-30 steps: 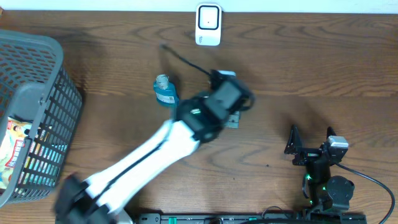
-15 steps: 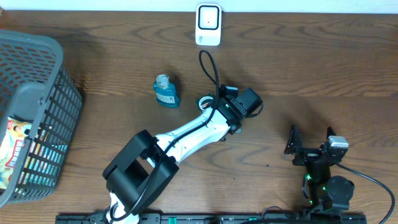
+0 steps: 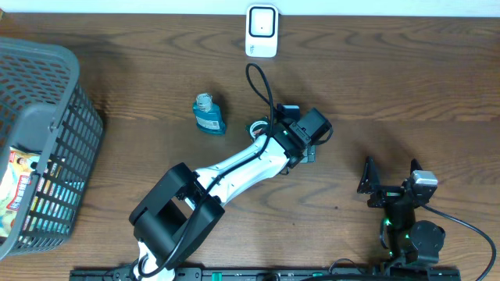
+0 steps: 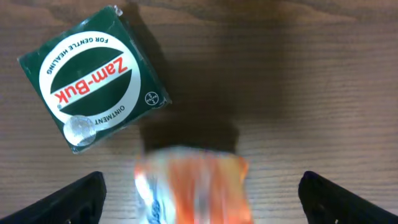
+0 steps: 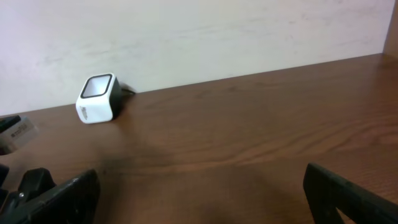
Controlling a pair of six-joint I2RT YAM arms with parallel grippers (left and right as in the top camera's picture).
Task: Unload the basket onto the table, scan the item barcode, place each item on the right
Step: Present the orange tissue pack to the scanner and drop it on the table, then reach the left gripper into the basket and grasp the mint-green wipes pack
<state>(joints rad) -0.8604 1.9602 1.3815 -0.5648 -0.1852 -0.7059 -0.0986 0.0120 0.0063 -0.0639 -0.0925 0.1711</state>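
Observation:
The left gripper is open and its fingers are empty, so next it will move up, then to the left in the overhead view and down onto the basket's colourful packets.
In the left wrist view, an orange and white item (image 4: pixel 193 183) shows as a motion blur between the wide-apart fingers of my left gripper (image 4: pixel 202 194). Neither finger touches it. The gripper is open above the wooden table. A dark green Zam-Buk box (image 4: pixel 93 78) lies flat just beyond it. The white barcode scanner (image 3: pixel 262 31) stands at the table's far edge, also seen from the side as the scanner (image 5: pixel 97 98). From overhead, my left gripper (image 3: pixel 306 140) hides the item. My right gripper (image 3: pixel 389 175) rests open and empty near the front right, and its own view shows the right gripper (image 5: pixel 202 194) over bare wood.
A blue bottle (image 3: pixel 208 114) lies left of the left arm. A grey plastic basket (image 3: pixel 47 148) holding colourful packets fills the left side. A black cable (image 3: pixel 262 86) loops behind the left wrist.
My left gripper has gone from shut to open, and the orange item has come loose between its fingers. The left arm moved down. The right arm has not moved.

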